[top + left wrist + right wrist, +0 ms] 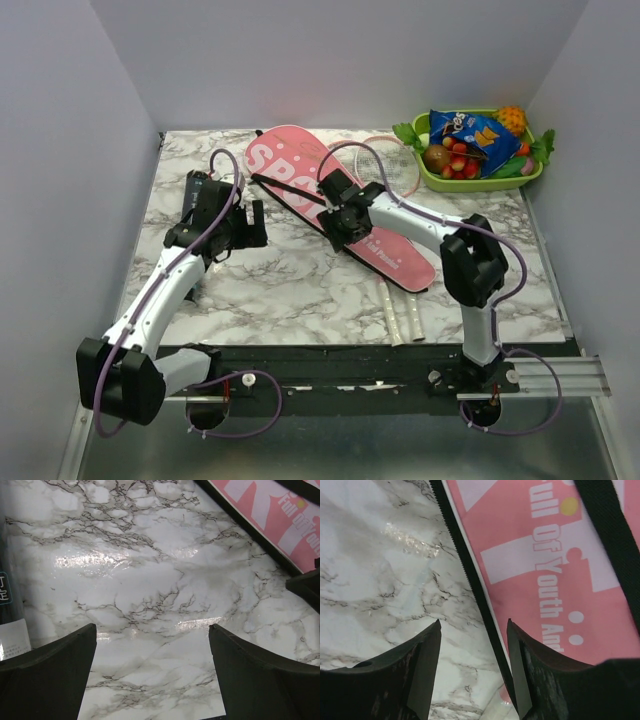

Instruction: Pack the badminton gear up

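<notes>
My right gripper is above the bag's black zipper edge, which runs under its bag-side finger. It will next move toward the bag's lettering and go down with its open fingers on both sides of that edge.
The long pink racket bag with white lettering and a black strap lies diagonally across the marble table. Two racket heads stick out behind it and their white handles stick out at its near end. My right gripper is open, low over the bag's black zipper edge, holding nothing. My left gripper is wide open over bare marble, left of the bag. A dark tube lies just left of it.
A green tray of fruit and a snack bag stands at the back right corner. Grey walls close in the table on three sides. My right arm's elbow rises over the near right part.
</notes>
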`<state>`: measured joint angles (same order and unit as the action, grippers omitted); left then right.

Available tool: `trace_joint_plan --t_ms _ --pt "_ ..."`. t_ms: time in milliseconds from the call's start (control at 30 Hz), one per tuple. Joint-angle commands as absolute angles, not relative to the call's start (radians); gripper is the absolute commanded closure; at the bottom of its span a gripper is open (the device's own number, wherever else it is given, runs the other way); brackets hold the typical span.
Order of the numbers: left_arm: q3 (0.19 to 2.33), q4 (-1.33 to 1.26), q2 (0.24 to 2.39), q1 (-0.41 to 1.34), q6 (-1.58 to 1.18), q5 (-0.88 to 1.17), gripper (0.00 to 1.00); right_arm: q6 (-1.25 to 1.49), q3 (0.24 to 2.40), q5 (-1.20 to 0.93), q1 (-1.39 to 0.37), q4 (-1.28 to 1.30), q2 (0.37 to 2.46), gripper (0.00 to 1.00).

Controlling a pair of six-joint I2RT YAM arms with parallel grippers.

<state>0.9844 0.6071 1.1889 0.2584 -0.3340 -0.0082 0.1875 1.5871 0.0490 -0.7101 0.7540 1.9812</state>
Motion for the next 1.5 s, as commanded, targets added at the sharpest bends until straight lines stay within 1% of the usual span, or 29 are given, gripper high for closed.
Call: trace_joint_plan --t_ms 0,233,433,533,600,633,667,700,733,767,933,1000,1100,1133,1200,1233,1267,1367,1400,1433,1467 --pt "0.934 0.587 1.095 0.262 -0.364 0.048 0.01 0.115 1.666 0.228 -0.755 0.804 2.061 0.36" --pt "0.9 0.588 1.034 0.262 -0.334 0.057 0.01 0.104 1.701 0.388 -0.785 0.815 2.157 0.36" --pt "0.879 0.589 1.009 0.262 -0.341 0.058 0.01 0.103 1.692 0.429 -0.787 0.815 2.201 0.37" --pt "0.871 0.591 1.003 0.262 -0.336 0.054 0.01 0.117 1.669 0.457 -0.796 0.804 2.203 0.4" --pt "0.87 0.589 1.003 0.262 -0.334 0.052 0.01 0.123 1.657 0.474 -0.801 0.799 2.204 0.53" --pt "0.87 0.588 1.003 0.262 -0.336 0.052 0.01 0.13 1.652 0.488 -0.805 0.798 2.206 0.62" --pt "0.868 0.588 1.003 0.264 -0.336 0.046 0.01 0.133 1.645 0.494 -0.805 0.793 2.207 0.81" --pt "0.868 0.586 1.003 0.262 -0.336 0.043 0.01 0.138 1.641 0.503 -0.807 0.793 2.207 0.9" --pt "0.868 0.589 1.003 0.264 -0.334 0.04 0.01 0.144 1.638 0.518 -0.808 0.792 2.207 0.97" --pt "0.87 0.591 1.005 0.262 -0.333 0.031 0.01 0.144 1.629 0.522 -0.813 0.784 2.2 0.99" --pt "0.876 0.601 0.996 0.264 -0.325 0.008 0.01 0.144 1.627 0.534 -0.818 0.767 2.137 1.0" --pt "0.884 0.606 0.983 0.262 -0.321 -0.02 0.01 0.155 1.684 0.519 -0.819 0.807 2.099 0.99" --pt "0.897 0.611 0.97 0.262 -0.31 -0.034 0.01 0.195 1.782 0.434 -0.819 0.889 2.057 0.99" --pt "0.902 0.617 0.966 0.264 -0.308 -0.04 0.01 0.221 1.861 0.366 -0.819 0.912 2.049 0.99" --pt "0.916 0.624 0.963 0.262 -0.307 -0.048 0.01 0.247 1.946 0.292 -0.818 0.974 2.037 0.99" --pt "0.92 0.632 0.957 0.262 -0.308 -0.049 0.01 0.271 1.985 0.222 -0.816 0.989 2.026 0.99" --pt "0.928 0.635 0.954 0.262 -0.31 -0.051 0.01 0.287 2.067 0.189 -0.815 1.024 2.026 0.99" --pt "0.951 0.646 0.937 0.262 -0.316 -0.049 0.01 0.359 2.199 0.054 -0.793 1.08 2.022 0.99" --pt "0.957 0.649 0.931 0.262 -0.314 -0.046 0.01 0.385 2.21 0.014 -0.781 1.08 2.014 0.99" --pt "0.966 0.655 0.92 0.262 -0.313 -0.046 0.01 0.447 2.206 -0.092 -0.767 1.068 2.005 0.99" --pt "0.983 0.66 0.914 0.262 -0.313 -0.043 0.01 0.484 2.186 -0.156 -0.732 1.013 1.962 0.99"
